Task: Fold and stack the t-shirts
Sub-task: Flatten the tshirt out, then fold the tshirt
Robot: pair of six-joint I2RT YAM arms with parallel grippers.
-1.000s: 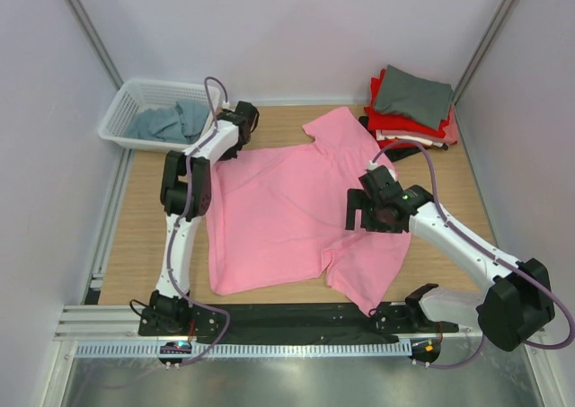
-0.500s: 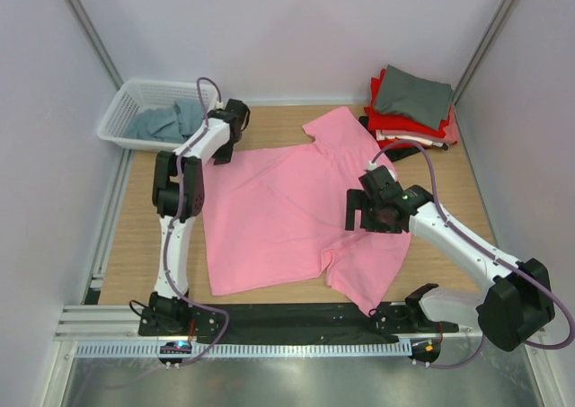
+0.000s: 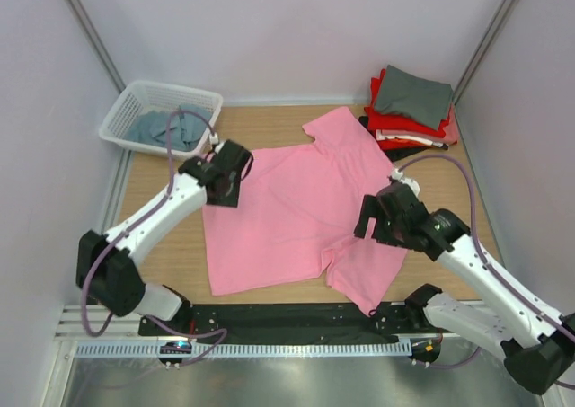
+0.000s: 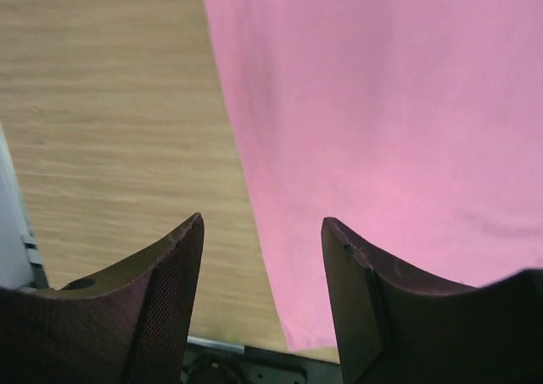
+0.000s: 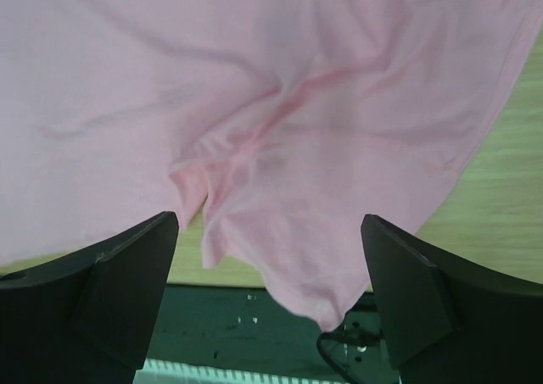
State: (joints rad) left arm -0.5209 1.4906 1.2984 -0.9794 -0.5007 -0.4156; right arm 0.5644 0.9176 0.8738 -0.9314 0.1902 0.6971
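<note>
Because the sleeve's near tip (image 3: pixel 367 308) (image 5: pixel 327 318) pokes past the table's near edge, I will draw my right gripper back and bring it down to close on that tip.
A pink t-shirt (image 3: pixel 292 205) lies spread flat on the wooden table, one sleeve reaching the near edge (image 3: pixel 364 286). My left gripper (image 3: pixel 223 184) hovers over the shirt's left edge, open, with nothing between its fingers (image 4: pixel 352 265); the wrist view shows that pink edge (image 4: pixel 356 104) running under the gap. My right gripper (image 3: pixel 382 229) hangs open and wide above the near right sleeve (image 5: pixel 339 223), holding nothing. A folded stack with a grey shirt (image 3: pixel 413 92) on red ones (image 3: pixel 404 122) sits at the back right. A grey-blue shirt (image 3: pixel 166 130) lies in the basket.
The white lattice basket (image 3: pixel 121 119) stands at the back left corner. A black strip and rail (image 3: pixel 287 317) run along the table's near edge. Bare wood (image 4: pixel 110 104) shows left of the pink shirt. Grey walls close in both sides.
My left gripper opened and pulled back from the shirt's far left corner toward its left edge. My right arm drew back toward the near right, still open.
</note>
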